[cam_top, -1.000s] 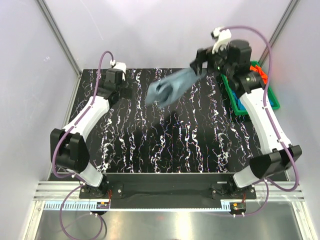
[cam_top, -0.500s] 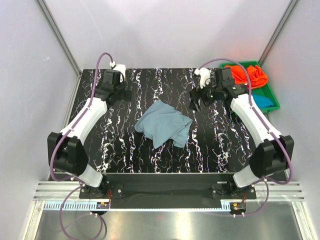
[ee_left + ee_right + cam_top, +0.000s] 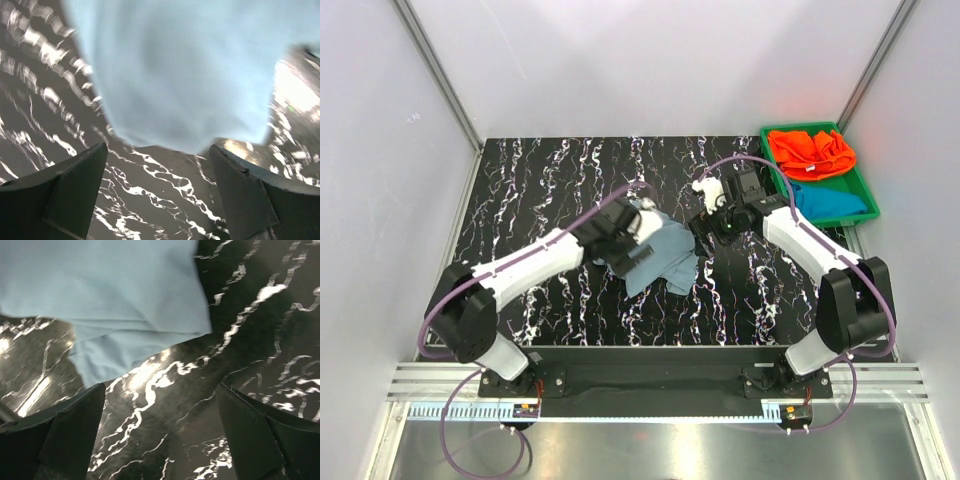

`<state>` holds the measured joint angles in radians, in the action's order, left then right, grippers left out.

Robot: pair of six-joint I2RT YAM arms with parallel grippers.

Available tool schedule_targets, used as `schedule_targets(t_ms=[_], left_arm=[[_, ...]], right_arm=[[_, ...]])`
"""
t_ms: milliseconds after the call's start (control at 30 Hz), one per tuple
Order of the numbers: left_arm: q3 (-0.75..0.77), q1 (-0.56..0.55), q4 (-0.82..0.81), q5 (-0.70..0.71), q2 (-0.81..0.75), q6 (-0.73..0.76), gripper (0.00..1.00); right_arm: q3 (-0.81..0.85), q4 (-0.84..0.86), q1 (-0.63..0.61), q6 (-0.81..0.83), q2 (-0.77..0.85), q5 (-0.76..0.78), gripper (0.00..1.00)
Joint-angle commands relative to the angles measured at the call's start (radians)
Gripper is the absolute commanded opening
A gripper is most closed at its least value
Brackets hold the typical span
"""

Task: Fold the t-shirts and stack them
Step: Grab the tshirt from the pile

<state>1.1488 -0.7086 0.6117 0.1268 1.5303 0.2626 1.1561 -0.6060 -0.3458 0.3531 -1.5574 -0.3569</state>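
Observation:
The grey-blue t-shirt's near edge point(image 3: 634, 287) point(image 3: 196, 143) lies below and back of my left gripper's fingers, so the gripper next moves down and back a little onto it.
The dusty grey-blue t-shirt point(image 3: 670, 255) lies crumpled on the black marbled table point(image 3: 550, 180) at its centre. My left gripper point(image 3: 632, 250) is open and empty, low over the shirt's left part. In the left wrist view the shirt point(image 3: 190, 65) fills the area just ahead of the open gripper point(image 3: 157, 192). My right gripper point(image 3: 703, 228) is open and empty at the shirt's right edge. In the right wrist view the cloth point(image 3: 110, 290) lies ahead and to the left of the gripper point(image 3: 160, 435). The orange t-shirt point(image 3: 810, 152) and the teal-blue t-shirt point(image 3: 832, 202) lie in the tray.
The green plastic tray point(image 3: 868, 190) stands at the table's back right corner, next to the right wall. Metal frame posts rise at both back corners. Both arm bases sit at the near edge.
The grey-blue shirt went from hanging in my right gripper to lying on the table. My left arm swung from the back left to the shirt. My right gripper came down beside it.

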Motion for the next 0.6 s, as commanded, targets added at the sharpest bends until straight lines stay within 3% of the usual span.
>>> schedule_targets(t_ms=[0,167,300,500,567], left_arm=[[0.012,-0.083,0.019,0.096,-0.023,0.133,0.91],[0.035,-0.101,0.054,0.025,0.039,0.06,0.91],[0.063,-0.103,0.074,-0.021,0.131,0.014,0.93],[0.1,-0.103,0.06,-0.052,0.218,-0.052,0.91],[0.112,-0.101,0.06,-0.052,0.238,-0.06,0.83]], right_arm=[[0.013,0.137,0.001,-0.031,0.052,0.098,1.0],[0.016,0.089,0.002,-0.037,0.082,0.053,1.0],[0.043,-0.073,0.001,-0.019,0.102,-0.18,0.98],[0.005,-0.069,0.001,-0.003,0.184,-0.128,1.0],[0.004,-0.077,0.001,-0.003,0.183,-0.12,1.0]])
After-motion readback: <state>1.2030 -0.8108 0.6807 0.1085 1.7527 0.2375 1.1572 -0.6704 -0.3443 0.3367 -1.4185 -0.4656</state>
